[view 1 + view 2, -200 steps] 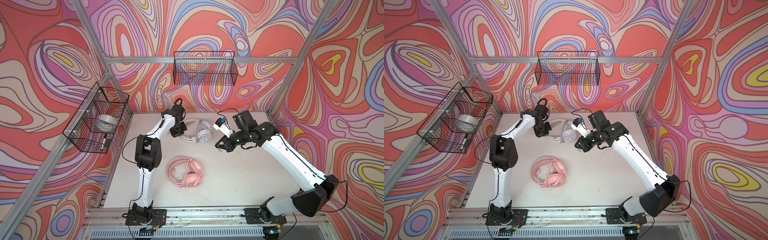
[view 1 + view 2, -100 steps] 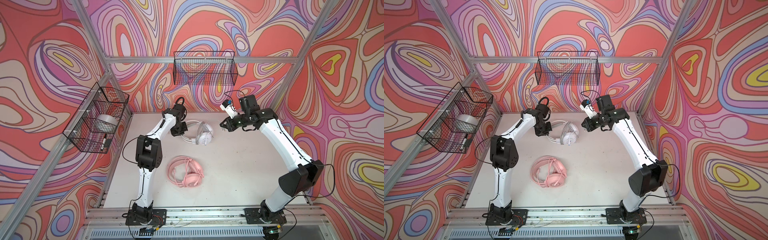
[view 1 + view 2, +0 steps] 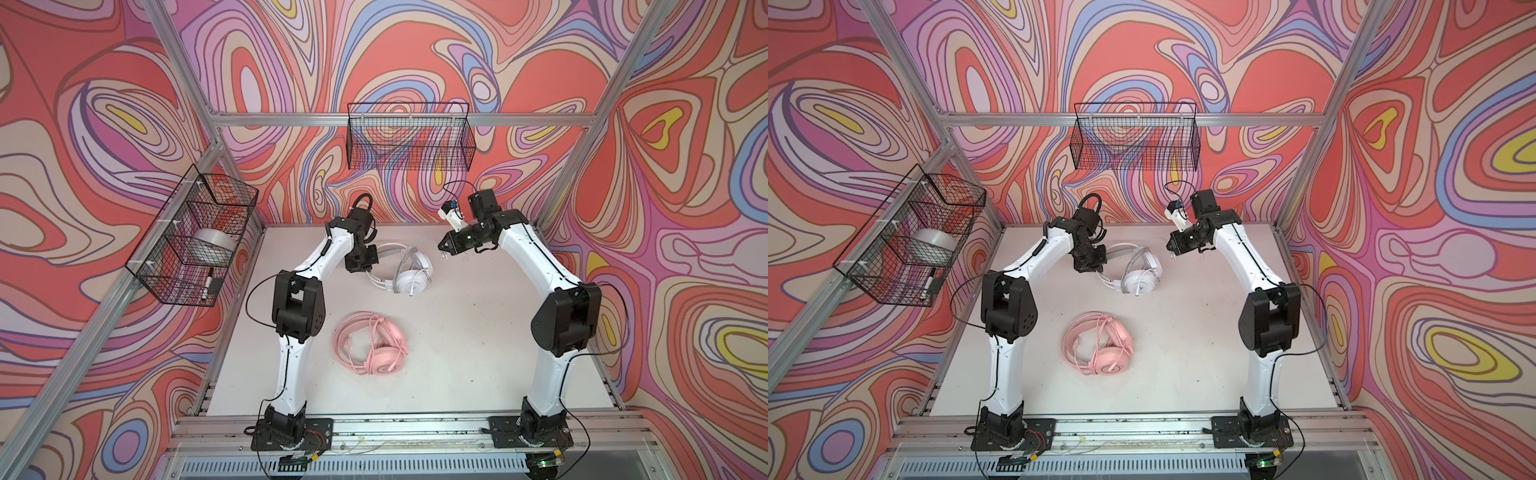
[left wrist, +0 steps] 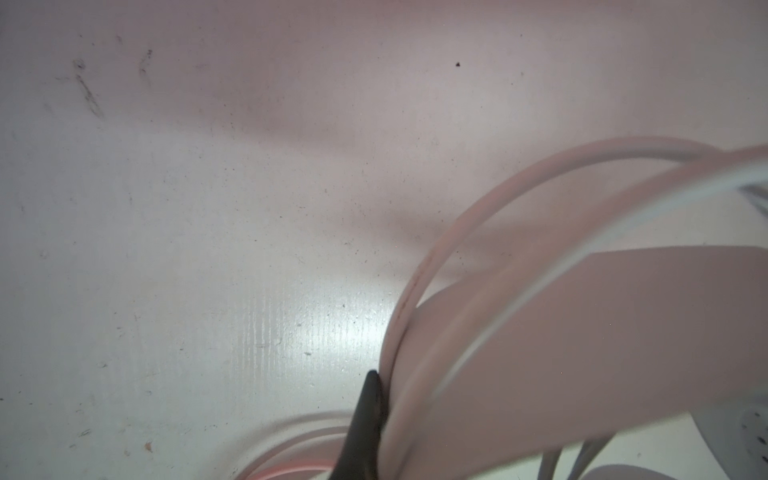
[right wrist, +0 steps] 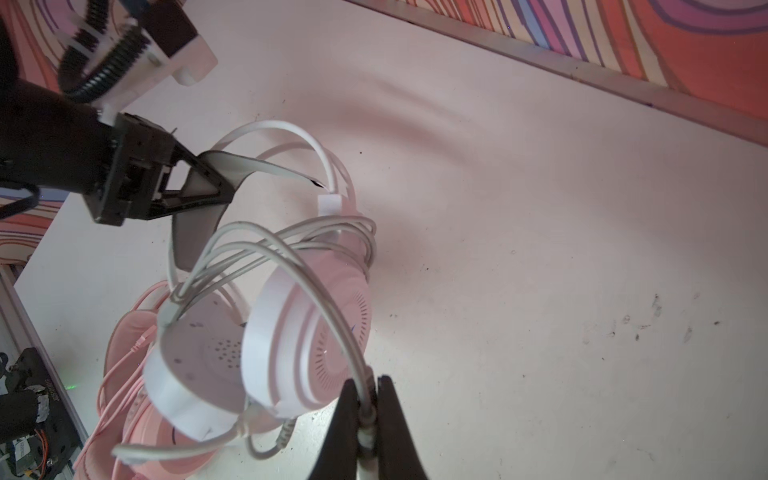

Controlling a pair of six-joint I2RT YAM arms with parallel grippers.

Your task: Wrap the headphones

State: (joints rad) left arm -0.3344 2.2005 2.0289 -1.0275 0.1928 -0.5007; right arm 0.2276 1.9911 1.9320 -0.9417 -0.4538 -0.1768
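Observation:
The nearer white ear cup is below my right gripper, so I will next lower the gripper close beside that cup and let go of the cable's end there.
The white headphones are held up above the back middle of the table, with white cable looped over the ear cups. My left gripper is shut on their grey headband; one black finger presses against it. My right gripper hovers to their right, shut on the cable's end. The pink headphones lie nearer the front with their pink cable coiled round them, and neither gripper touches them.
A black wire basket hangs on the back wall. A second one hangs on the left wall and holds a tape roll and a marker. Aluminium rails edge the table's back and front.
My right gripper, still holding the cable end, swung from the table's middle back toward the rear wall, then moved down. The left gripper kept its hold on the headband.

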